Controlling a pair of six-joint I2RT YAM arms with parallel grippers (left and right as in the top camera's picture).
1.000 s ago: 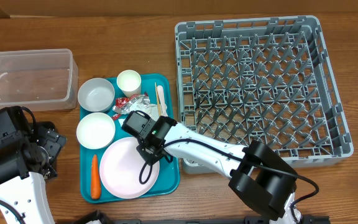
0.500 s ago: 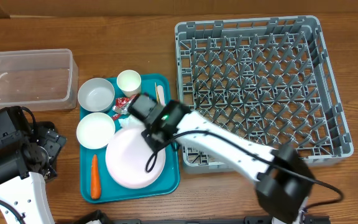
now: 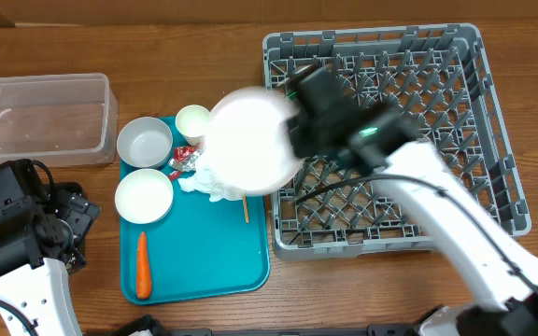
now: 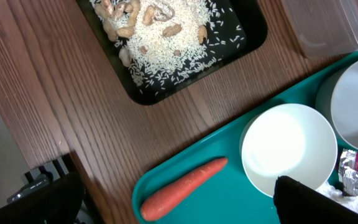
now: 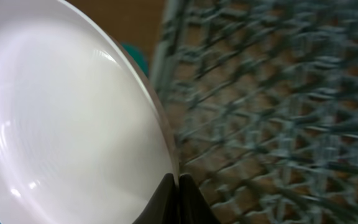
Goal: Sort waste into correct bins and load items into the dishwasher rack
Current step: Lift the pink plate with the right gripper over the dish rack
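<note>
My right gripper should move outward over the far pegs of the dishwasher rack, lower the plate (image 3: 248, 140) upright among them and let go of it, because those slots are empty.
My right gripper (image 5: 179, 186) is shut on the rim of the pale pink plate (image 5: 73, 124). It holds the plate (image 3: 248, 140) tilted in the air over the left edge of the grey dishwasher rack (image 3: 409, 121). On the teal tray (image 3: 204, 266) lie a carrot (image 3: 142, 264), a whitish bowl (image 3: 144, 195), a grey bowl (image 3: 145, 142), a white cup (image 3: 192, 121), a foil wrapper (image 3: 187, 157), a crumpled napkin (image 3: 208, 184) and a wooden stick (image 3: 245, 207). My left gripper (image 4: 169, 190) hangs open to the left of the carrot (image 4: 182, 190), holding nothing.
A clear plastic tub (image 3: 40, 117) stands at the back left. The black tray (image 4: 244, 28), holding nuts and rice (image 4: 160, 31), lies left of the teal tray. The left arm (image 3: 17, 229) sits at the table's front left.
The right arm lifted the plate off the teal tray and swung it up and right towards the rack, uncovering the napkin and stick. The left arm stayed still.
</note>
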